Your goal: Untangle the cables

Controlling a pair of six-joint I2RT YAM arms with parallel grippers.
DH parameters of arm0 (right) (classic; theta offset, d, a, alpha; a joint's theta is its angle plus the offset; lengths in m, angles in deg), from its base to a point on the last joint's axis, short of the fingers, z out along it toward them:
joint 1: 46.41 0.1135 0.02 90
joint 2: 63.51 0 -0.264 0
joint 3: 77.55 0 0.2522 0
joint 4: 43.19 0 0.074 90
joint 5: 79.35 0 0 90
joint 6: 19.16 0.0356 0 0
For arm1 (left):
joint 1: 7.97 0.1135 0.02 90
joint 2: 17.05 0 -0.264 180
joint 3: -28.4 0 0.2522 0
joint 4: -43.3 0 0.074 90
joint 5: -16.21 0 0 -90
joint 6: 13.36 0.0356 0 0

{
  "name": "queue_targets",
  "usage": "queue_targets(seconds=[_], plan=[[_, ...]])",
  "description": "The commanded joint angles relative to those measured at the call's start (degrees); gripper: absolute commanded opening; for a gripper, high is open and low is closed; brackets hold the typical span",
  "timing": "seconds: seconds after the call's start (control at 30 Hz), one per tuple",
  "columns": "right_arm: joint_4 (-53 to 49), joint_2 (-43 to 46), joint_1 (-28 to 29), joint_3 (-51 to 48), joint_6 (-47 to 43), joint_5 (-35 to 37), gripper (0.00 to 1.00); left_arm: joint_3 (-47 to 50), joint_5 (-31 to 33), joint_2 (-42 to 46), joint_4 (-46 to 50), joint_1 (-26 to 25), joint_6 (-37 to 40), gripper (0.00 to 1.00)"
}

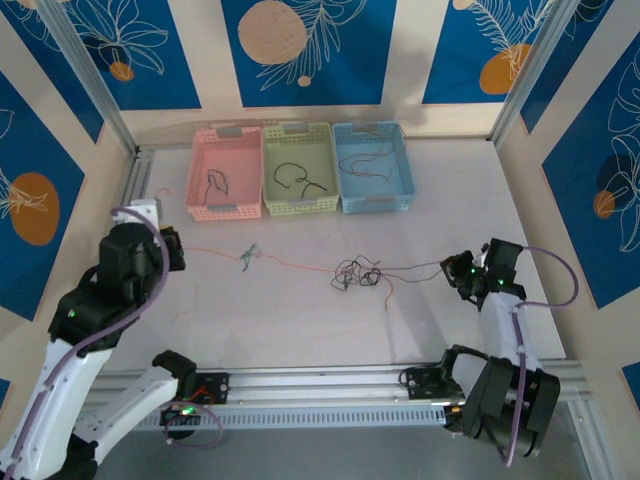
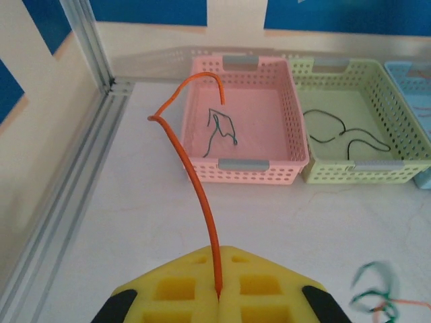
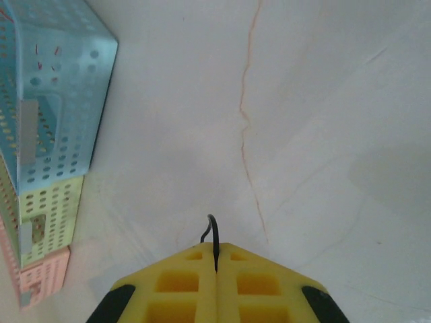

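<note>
I need to pull my right gripper back toward the near bar, because the red-orange cable (image 1: 290, 263) still runs through the knot, and let go of the black cable over bare tabletop.
The cables lie as a dark knot (image 1: 358, 272) at mid-table. A red-orange strand (image 1: 290, 263) is stretched taut from the knot leftward, past a small green curl (image 1: 248, 256), to my left gripper (image 1: 178, 250). In the left wrist view that gripper (image 2: 219, 250) is shut on the orange cable (image 2: 195, 182), whose free end arcs up in front of it. A black strand (image 1: 415, 266) runs from the knot rightward to my right gripper (image 1: 452, 268). In the right wrist view the right gripper (image 3: 216, 247) is shut on the black cable (image 3: 214, 232), with a short hooked end poking out.
Three baskets stand in a row at the back: pink (image 1: 205, 211), green (image 1: 285, 208) and blue (image 1: 395, 203), each with loose wires inside. An aluminium rail (image 1: 330, 380) runs along the near edge and another (image 1: 135, 190) along the left side.
</note>
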Motion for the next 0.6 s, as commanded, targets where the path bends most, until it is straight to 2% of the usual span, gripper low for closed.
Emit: queue_targets(seconds=[0.0, 0.07, 0.13, 0.33, 0.57], plan=[[-2.5, 2.9, -0.2, -1.2, 0.9, 3.9, 0.00, -1.9, -1.4, -0.4, 3.8, 0.6, 1.5, 0.00], [-4.0, 3.1, -0.6, -0.8, 0.2, 5.6, 0.00, -3.4, -1.0, -1.3, 4.7, 0.6, 2.1, 0.00], [-5.2, 3.4, -0.9, -0.9, 0.4, 8.1, 0.00, -6.5, 3.4, -2.1, 6.9, 0.7, 4.0, 0.00], [-6.6, 4.9, -1.3, -1.4, 1.5, 11.7, 0.00, -18.8, 10.7, -3.5, 11.9, 0.6, 10.7, 0.00], [-7.2, 6.1, -1.3, -1.5, 1.6, 13.2, 0.00, -26.1, 11.7, -5.3, 13.7, 0.6, 12.5, 0.00]])
